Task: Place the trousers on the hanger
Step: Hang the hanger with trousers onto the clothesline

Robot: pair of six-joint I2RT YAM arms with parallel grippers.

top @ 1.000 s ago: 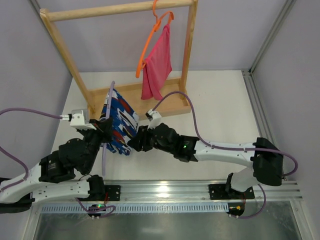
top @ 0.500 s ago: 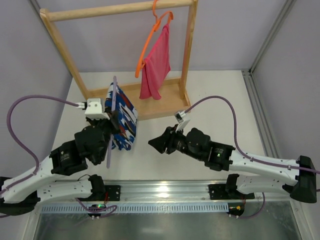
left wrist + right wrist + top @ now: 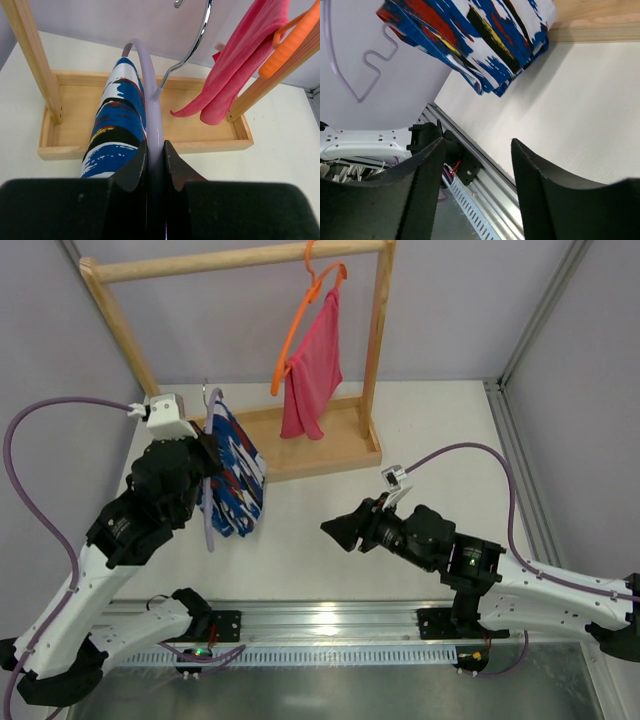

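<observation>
The hanger's metal hook is still free, so the left gripper will next go up and move outward to hook the lilac hanger [image 3: 208, 530] over the bar's empty part [image 3: 160, 264] and let go of it.
The trousers [image 3: 238, 472], in a blue, white, red and black print, hang folded over the pale lilac hanger [image 3: 208, 530]. My left gripper [image 3: 206, 462] is shut on the hanger's arm and holds it on edge above the table, by the rack's left post. In the left wrist view the lilac arm [image 3: 151, 110] runs up from between the closed jaws of my left gripper [image 3: 155, 146], with the trousers [image 3: 116, 125] to its left and the metal hook [image 3: 196, 45] above. My right gripper [image 3: 336, 530] is open and empty, apart from the cloth. The right wrist view shows the trousers [image 3: 480, 35] and hanger [image 3: 365, 70] beyond my right gripper [image 3: 477, 150].
A wooden rack [image 3: 240, 258] stands at the back, with its base tray [image 3: 330, 452] on the table. An orange hanger [image 3: 298, 332] with a pink cloth [image 3: 314, 370] hangs from its bar. A metal rail [image 3: 330, 618] runs along the near edge.
My left arm has lifted the hanger and trousers up and back toward the rack. The right gripper has left the trousers, drawn back to the right and opened a little wider.
</observation>
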